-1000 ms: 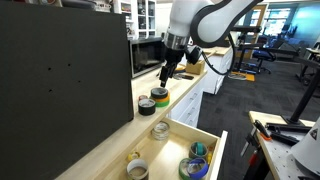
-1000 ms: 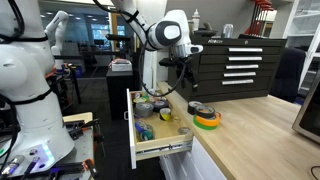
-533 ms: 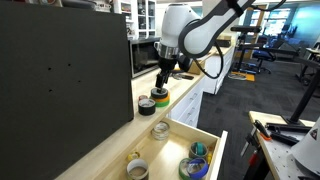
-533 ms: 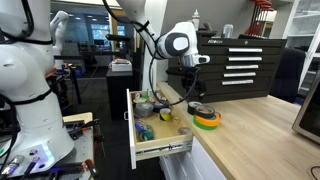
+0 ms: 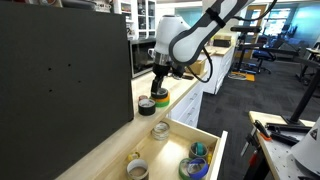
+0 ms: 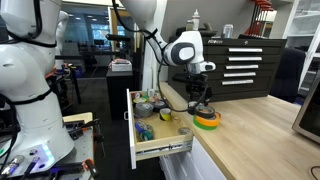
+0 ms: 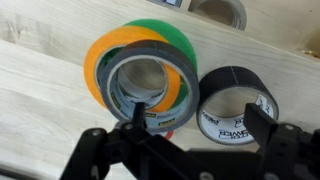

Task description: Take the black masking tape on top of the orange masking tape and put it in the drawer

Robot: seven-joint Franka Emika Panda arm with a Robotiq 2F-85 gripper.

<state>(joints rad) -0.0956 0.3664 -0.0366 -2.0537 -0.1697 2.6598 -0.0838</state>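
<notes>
My gripper moves down over the black masking tape's rim [image 6: 206, 112] [image 7: 185, 122] beside the second black roll next, since its open fingers stand above either side of that rim.
The black masking tape [image 7: 113, 82] lies on the orange masking tape [image 7: 95, 62], which sits on a green roll [image 7: 172, 38]. The stack stands on the pale countertop in both exterior views [image 5: 160, 99] [image 6: 207, 120]. My gripper [image 7: 198, 116] is open and empty, low over the rolls [image 5: 160, 88] [image 6: 201, 102]. In the wrist view one finger stands over the stack's near edge. The other stands over a second black roll with a white printed core [image 7: 237, 103] beside it. The drawer [image 5: 203, 132] [image 6: 147, 128] is pulled open below the counter's edge.
The open drawer holds several tape rolls and small items [image 5: 195, 160] [image 6: 145, 105]. A big black cabinet [image 5: 60, 80] stands on the counter. A microwave-like box [image 5: 145, 55] is at the far end. A black drawer chest [image 6: 245, 65] stands further back.
The arm has moved along the counter and come down toward the tape stack. The gripper has stayed open. The rolls have not moved.
</notes>
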